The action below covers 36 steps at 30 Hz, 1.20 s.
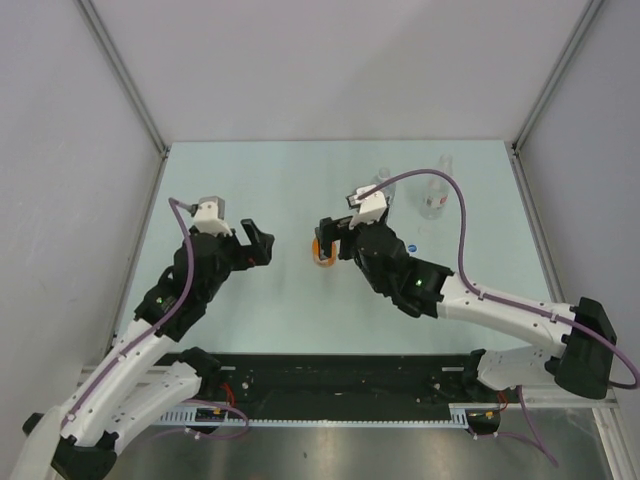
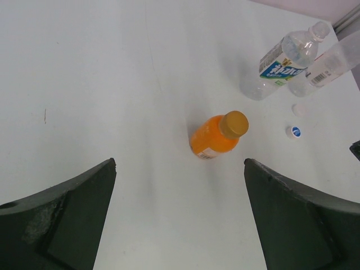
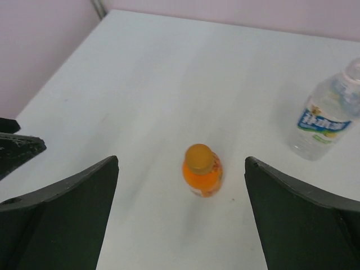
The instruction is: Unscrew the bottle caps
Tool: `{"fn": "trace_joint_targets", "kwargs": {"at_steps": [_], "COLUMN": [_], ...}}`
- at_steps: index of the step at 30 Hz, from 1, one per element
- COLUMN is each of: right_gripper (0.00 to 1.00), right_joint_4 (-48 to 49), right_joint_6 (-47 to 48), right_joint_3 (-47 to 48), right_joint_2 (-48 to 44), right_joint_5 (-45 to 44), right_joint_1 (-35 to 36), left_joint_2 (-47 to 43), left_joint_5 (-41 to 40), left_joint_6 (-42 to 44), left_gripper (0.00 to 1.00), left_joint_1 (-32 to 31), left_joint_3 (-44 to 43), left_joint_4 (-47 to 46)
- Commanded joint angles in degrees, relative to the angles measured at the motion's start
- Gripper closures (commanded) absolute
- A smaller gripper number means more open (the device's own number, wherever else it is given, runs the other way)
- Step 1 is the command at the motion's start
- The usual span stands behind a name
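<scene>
Next, my right gripper lowers, shifting to the left in the top view, until both open fingers straddle the cap, since the orange cap [image 2: 233, 124] stands below them.
A squat orange bottle [image 2: 211, 139] stands upright mid-table with its orange cap [image 2: 233, 124] on; the same bottle [image 3: 202, 175] and cap [image 3: 199, 157] show in the right wrist view. My left gripper [image 2: 180, 166] is open, short of the bottle, with nothing between its fingers. From the other side my right gripper [image 3: 181, 160] is open above and in front of the bottle, not touching it. In the top view the orange bottle [image 1: 323, 256] lies between the left gripper [image 1: 264, 245] and the right gripper [image 1: 331, 238], which partly covers it.
A clear bottle with a blue label [image 2: 280, 66] and a slim clear bottle [image 2: 329, 63] stand at the far right. Next to them lie a whitish cap [image 2: 300, 109] and a white cap with a blue mark [image 2: 295, 131]. Walls enclose the table.
</scene>
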State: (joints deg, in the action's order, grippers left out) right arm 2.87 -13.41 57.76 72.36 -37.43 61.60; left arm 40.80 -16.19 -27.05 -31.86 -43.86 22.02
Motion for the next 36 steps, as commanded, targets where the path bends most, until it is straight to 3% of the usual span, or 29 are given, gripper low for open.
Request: {"fn": "trace_joint_targets", "kwargs": {"at_steps": [1, 8, 17, 30, 36], "right_gripper": [0.04, 0.07, 0.08, 0.12, 0.21], "right_joint_4": [7.0, 9.6, 10.3, 7.7, 7.3], "right_joint_6": [-1.1, -4.2, -4.0, -5.9, -5.8], "right_joint_3": [0.4, 1.1, 6.8, 7.7, 7.7], "right_joint_2": [3.1, 15.0, 24.0, 29.5, 30.0], "right_joint_5": [11.2, 15.3, 14.4, 14.6, 14.7], "right_joint_1": [-4.1, -9.0, -9.2, -9.8, -10.0], "left_joint_2": [-3.4, -6.5, -8.2, -7.8, -7.1], "left_joint_5": [2.1, 4.3, 6.6, 7.6, 7.8], "left_joint_6": [-1.2, -0.3, 1.5, 1.6, 0.8], "left_gripper": [0.0, 0.0, 0.0, 0.0, 0.0], "left_joint_1": [1.7, 2.1, 2.2, 2.2, 2.2], "left_joint_3": [1.3, 2.4, 4.4, 5.5, 5.8], "left_joint_4": [1.3, 2.4, 1.7, 0.8, 0.5]}}
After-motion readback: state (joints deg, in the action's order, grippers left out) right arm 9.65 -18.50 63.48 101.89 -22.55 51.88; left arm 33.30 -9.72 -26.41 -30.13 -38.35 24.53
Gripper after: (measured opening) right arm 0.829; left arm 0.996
